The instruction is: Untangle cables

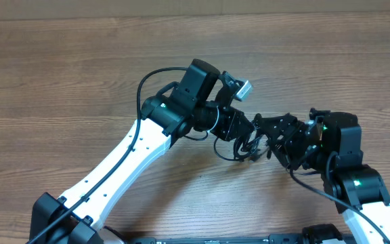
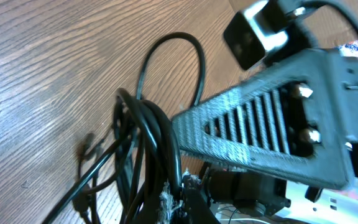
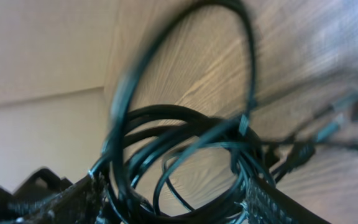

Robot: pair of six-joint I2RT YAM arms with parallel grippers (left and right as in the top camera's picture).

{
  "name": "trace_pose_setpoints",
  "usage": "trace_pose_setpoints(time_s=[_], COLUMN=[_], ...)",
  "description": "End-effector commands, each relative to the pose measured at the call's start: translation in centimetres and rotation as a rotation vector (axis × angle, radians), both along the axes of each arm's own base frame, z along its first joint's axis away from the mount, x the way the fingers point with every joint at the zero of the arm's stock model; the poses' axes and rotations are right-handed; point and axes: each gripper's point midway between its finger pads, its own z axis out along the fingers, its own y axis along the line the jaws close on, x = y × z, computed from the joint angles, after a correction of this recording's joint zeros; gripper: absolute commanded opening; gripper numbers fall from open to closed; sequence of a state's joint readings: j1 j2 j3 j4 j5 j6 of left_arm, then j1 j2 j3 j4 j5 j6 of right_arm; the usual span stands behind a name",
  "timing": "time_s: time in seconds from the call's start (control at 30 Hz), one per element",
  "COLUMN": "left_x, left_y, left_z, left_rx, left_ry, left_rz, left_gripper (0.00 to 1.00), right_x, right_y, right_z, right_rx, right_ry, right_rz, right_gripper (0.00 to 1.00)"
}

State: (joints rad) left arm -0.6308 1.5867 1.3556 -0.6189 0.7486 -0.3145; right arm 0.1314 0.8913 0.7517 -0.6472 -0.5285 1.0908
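Next, my left gripper will ease left in the overhead view and release the bundle (image 1: 248,142) (image 2: 146,134), since it's at that gripper's tip, its coils between the right gripper's fingers.
The cables (image 1: 238,148) are a small tangle of thin black cords on the wood table between my two grippers. My left gripper (image 1: 244,133) comes in from the left and is shut on the bundle. In the left wrist view the cords (image 2: 146,140) run down into its jaws (image 2: 183,200), and one loop arcs out over the table. My right gripper (image 1: 271,140) comes in from the right, and its ribbed finger (image 2: 260,127) fills the left wrist view. In the right wrist view its fingers (image 3: 174,208) are spread wide, with the coils (image 3: 185,134) lying between and over them.
The wood table (image 1: 59,74) stretches left and back to a pale edge (image 1: 181,5). The left arm's thicker wire (image 1: 143,88) loops beside its wrist. Small plug ends (image 2: 87,149) are at the front of the bundle.
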Motion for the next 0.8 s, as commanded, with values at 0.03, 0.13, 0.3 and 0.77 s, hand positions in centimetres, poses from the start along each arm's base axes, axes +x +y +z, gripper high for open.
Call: trace_pose_setpoints(time_s=[0.03, 0.13, 0.3, 0.77], left_x=[-0.2, -0.1, -0.6, 0.4], left_y=[-0.3, -0.4, -0.6, 0.7], left_z=[1.9, 2.0, 3.3, 3.9], left_rx=[-0.050, -0.057, -0.130, -0.167], left_ry=[-0.016, -0.023, -0.010, 0.027], left_rz=[-0.019, -0.020, -0.070, -0.051], left_gripper=[0.04, 0.04, 0.04, 0.04], right_x=[0.2, 0.3, 0.8, 2.6], right_y=[0.6, 0.8, 0.7, -1.7], right_z=[0.8, 0.6, 0.1, -0.9], right_rx=[0.132, 0.155, 0.207, 0.108], right_ry=[0.112, 0.145, 0.221, 0.180], right_rz=[-0.070, -0.083, -0.154, -0.294], right_gripper=[0.69, 0.65, 0.58, 0.09])
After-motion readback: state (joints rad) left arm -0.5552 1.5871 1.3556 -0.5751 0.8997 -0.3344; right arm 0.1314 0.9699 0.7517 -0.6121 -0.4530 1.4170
